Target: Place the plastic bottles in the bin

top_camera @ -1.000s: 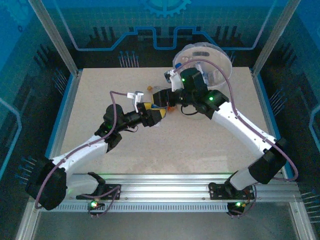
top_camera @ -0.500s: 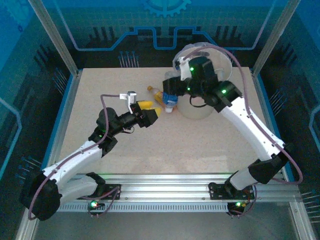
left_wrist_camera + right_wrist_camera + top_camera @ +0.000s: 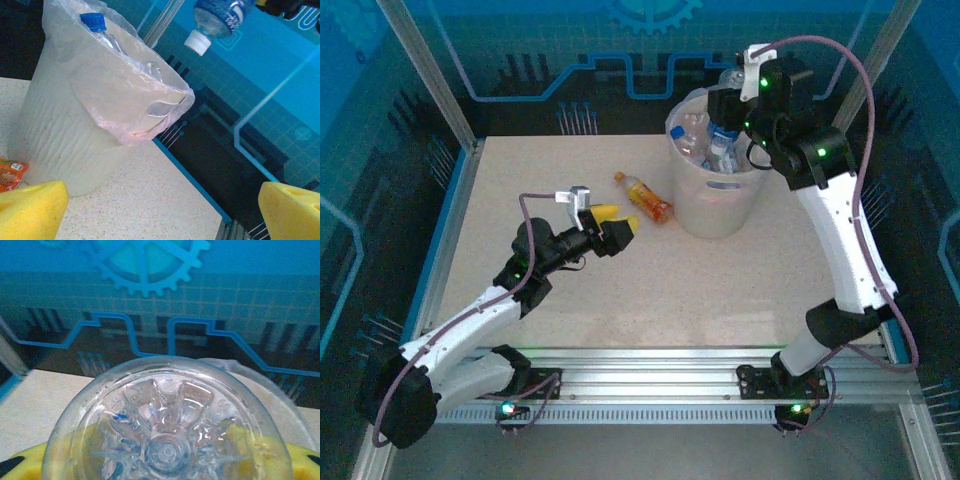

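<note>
The cap of the blue-labelled bottle is above the bin's rim. I should move my right gripper down toward the bin's opening point(image 3: 724, 147) next, with its fingers tilting downward, to release the bottle.
The bin point(image 3: 718, 205) stands at the back of the table, lined with a thin bag, and holds several plastic bottles; one has a blue cap point(image 3: 93, 21). My right gripper point(image 3: 730, 112) hangs above the bin's rim, shut on a clear blue-labelled bottle point(image 3: 217, 15) that points cap down. The base of that bottle point(image 3: 165, 435) sits between the yellow fingers point(image 3: 302, 460). An orange-labelled bottle point(image 3: 643, 197) lies on the table left of the bin. My left gripper point(image 3: 616, 226) is open and holds nothing, a little left of the orange bottle, facing the bin point(image 3: 75, 125).
Blue rails point(image 3: 448, 215) and a metal frame border the table. The right arm arches over the table's right side. Bare tabletop point(image 3: 690, 290) lies in front of the bin.
My right gripper has carried the blue-labelled bottle from beside the bin up and back over its rim. My left gripper has drawn back slightly to the left, still open.
</note>
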Tool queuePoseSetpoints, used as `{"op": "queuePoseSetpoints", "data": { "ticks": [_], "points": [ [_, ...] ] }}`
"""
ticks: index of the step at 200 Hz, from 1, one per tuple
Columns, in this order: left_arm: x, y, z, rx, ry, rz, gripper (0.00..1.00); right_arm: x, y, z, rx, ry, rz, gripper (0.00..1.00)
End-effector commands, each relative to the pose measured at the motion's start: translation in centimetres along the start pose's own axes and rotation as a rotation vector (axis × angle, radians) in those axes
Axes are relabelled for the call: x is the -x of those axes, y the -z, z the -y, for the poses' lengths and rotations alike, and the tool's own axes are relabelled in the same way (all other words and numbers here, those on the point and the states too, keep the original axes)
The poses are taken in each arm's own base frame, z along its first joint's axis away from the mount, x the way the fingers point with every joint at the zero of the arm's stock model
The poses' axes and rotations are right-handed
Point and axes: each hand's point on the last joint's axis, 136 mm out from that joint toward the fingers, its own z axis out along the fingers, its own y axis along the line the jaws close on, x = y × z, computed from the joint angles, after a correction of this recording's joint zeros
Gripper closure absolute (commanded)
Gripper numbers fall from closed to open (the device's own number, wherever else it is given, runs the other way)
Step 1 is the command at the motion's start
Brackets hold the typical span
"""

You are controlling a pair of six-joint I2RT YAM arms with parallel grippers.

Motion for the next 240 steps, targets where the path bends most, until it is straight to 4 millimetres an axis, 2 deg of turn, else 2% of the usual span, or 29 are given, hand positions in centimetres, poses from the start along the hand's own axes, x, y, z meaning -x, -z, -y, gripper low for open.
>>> {"op": "queuePoseSetpoints", "data": {
  "ticks": [1, 34, 71, 110, 155, 178, 197, 220, 240],
  "points": [
    [-0.1, 0.3, 0.0, 0.011, -0.036, 0.009, 0.01, -0.8, -1.9, 2.8, -0.128, 0.05, -0.056, 0.54],
    [-0.2, 0.4, -0.4, 0.033, -0.043, 0.006, 0.01, -2.3, -4.4, 4.5, -0.194, 0.065, -0.148, 0.54],
    [-0.3, 0.4, -0.9, 0.055, -0.046, 0.0, 0.01, -5.2, -7.0, 5.9, -0.228, 0.061, -0.274, 0.54],
    [-0.5, 0.3, -1.0, 0.062, -0.047, -0.008, 0.01, -8.2, -8.5, 6.9, -0.232, 0.02, -0.382, 0.52],
    [-0.5, 0.3, -1.1, 0.066, -0.046, -0.009, 0.01, -10.6, -10.2, 7.5, -0.246, 0.04, -0.455, 0.47],
    [-0.6, 0.2, -1.2, 0.067, -0.044, -0.013, 0.01, -11.7, -11.2, 8.2, -0.262, 0.042, -0.487, 0.41],
    [-0.6, 0.2, -1.3, 0.07, -0.045, -0.014, 0.01, -12.2, -11.8, 8.5, -0.268, 0.036, -0.501, 0.28],
    [-0.6, 0.2, -1.4, 0.075, -0.043, -0.013, 0.01, -12.3, -12.2, 8.8, -0.27, 0.033, -0.502, 0.17],
    [-0.7, 0.1, -1.5, 0.077, -0.041, -0.016, 0.01, -12.0, -12.2, 8.7, -0.26, 0.036, -0.49, 0.12]
  ]
}}
